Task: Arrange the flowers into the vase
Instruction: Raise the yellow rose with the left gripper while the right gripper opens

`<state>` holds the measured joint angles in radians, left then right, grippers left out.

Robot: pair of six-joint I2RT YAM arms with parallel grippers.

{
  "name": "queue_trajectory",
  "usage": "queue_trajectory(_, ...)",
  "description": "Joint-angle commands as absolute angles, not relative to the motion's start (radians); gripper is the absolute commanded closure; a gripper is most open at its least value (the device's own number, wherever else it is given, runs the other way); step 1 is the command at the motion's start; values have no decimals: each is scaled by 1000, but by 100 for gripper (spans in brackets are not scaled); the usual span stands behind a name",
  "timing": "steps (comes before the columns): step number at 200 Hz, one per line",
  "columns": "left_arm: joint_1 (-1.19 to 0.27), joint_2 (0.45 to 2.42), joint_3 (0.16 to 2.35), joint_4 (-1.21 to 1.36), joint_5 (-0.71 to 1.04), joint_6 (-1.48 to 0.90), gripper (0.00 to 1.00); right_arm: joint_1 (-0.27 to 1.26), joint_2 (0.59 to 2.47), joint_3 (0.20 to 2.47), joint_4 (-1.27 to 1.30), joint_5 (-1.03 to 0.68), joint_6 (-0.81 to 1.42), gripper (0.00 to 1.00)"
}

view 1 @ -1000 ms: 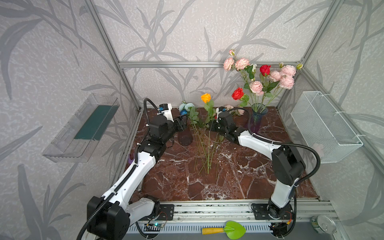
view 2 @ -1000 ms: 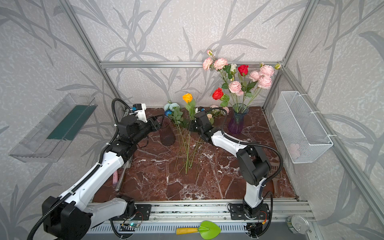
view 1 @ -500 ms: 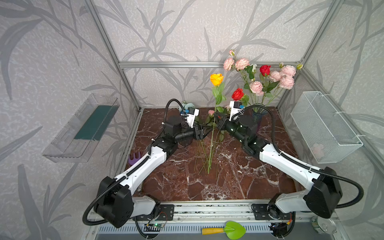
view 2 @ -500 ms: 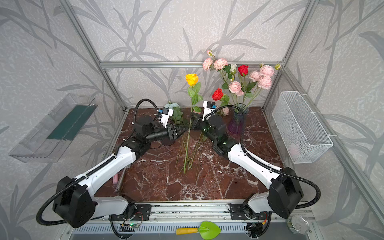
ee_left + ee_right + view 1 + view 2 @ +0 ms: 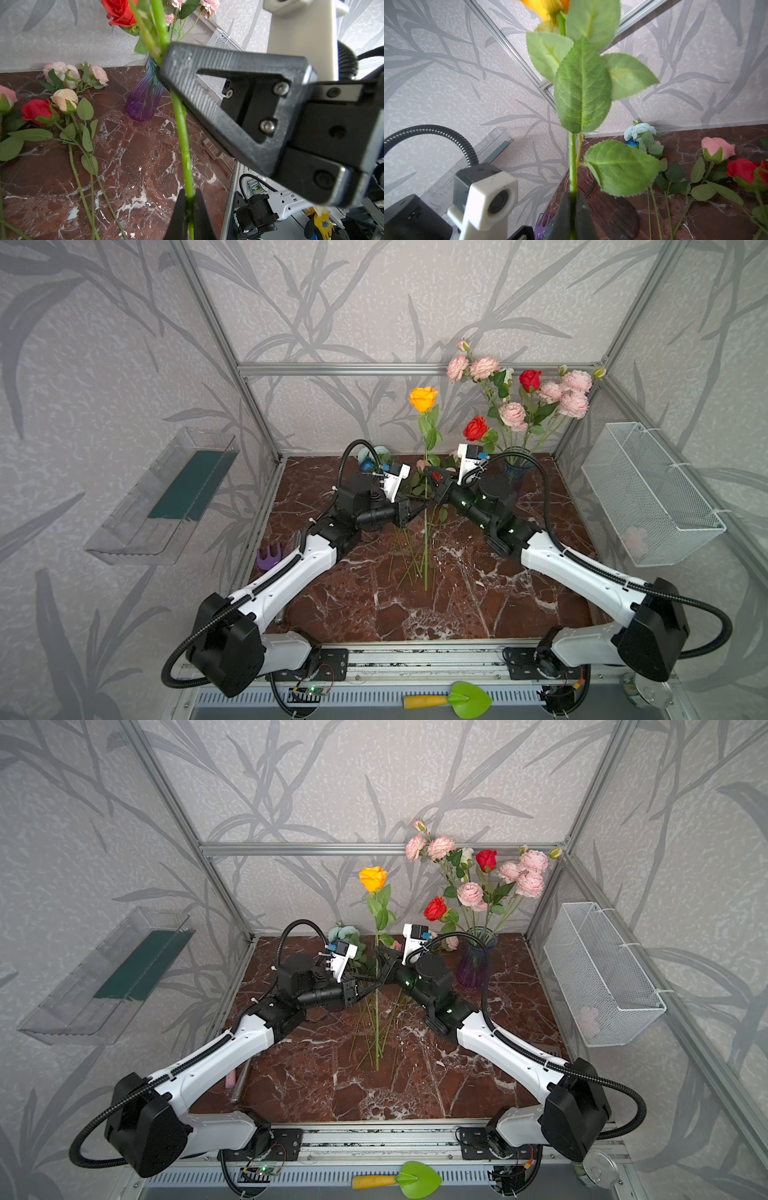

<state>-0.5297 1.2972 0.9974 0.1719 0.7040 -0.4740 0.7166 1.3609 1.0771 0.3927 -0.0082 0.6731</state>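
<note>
The long lower end of the rose's stem hangs free, so I will lift my left gripper, bring the stem over the opening of the brown vase and lower it inside to let go.
An orange rose [image 5: 423, 398] [image 5: 372, 878] stands upright above the middle of the table, its long green stem [image 5: 182, 124] [image 5: 572, 158] hanging down. My left gripper [image 5: 419, 506] [image 5: 188, 197] is shut on that stem. My right gripper [image 5: 432, 491] [image 5: 572, 197] is shut on it just above, from the other side. The purple glass vase [image 5: 473, 965] [image 5: 145, 99] stands at the back right and holds pink blooms [image 5: 513, 414] and red roses [image 5: 530, 379]. More flowers lie on the marble: a red rose [image 5: 36, 111], a peach bud [image 5: 63, 99], and a pale-blue bloom [image 5: 639, 131].
A white wire basket [image 5: 648, 497] hangs on the right wall and a clear tray [image 5: 166, 497] on the left wall. A purple fork tool [image 5: 270, 558] lies at the table's left edge. A green trowel [image 5: 457, 699] lies in front of the rail.
The right gripper lifted the orange rose upright. The left arm swung in toward the middle, and its jaws, open half a second ago, have closed on the stem.
</note>
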Motion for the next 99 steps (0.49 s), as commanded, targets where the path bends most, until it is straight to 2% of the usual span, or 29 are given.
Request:
queue_trajectory(1, -534, 1268, 988, 225, 668, -462, 100, 732, 1325, 1067, 396, -31, 688, 100)
queue_trajectory(12, -534, 1263, 979, 237, 659, -461, 100, 732, 1324, 1070, 391, -46, 690, 100)
queue_trajectory(16, -535, 1259, 976, 241, 655, -460, 100, 732, 1324, 1073, 387, -51, 687, 96)
queue_trajectory(20, -535, 1254, 973, 245, 646, -459, 100, 733, 1323, 1074, 385, -57, 685, 89)
queue_trajectory(26, -535, 1241, 967, 244, 621, -451, 100, 733, 1320, 1078, 376, -65, 681, 72)
queue_trajectory(30, -533, 1234, 965, 238, 599, -445, 100, 732, 1315, 1080, 367, -67, 675, 64)
queue_trajectory(40, -531, 1202, 958, 221, 534, -416, 100, 733, 1291, 1077, 350, -71, 656, 55)
queue_trajectory(74, -521, 1075, 1014, 127, 99, -197, 100, 733, 1178, 1055, 257, 3, 543, 51)
queue_trajectory(99, -519, 1069, 1140, 87, -92, -2, 100, 718, 1186, 1024, 204, 80, 482, 53)
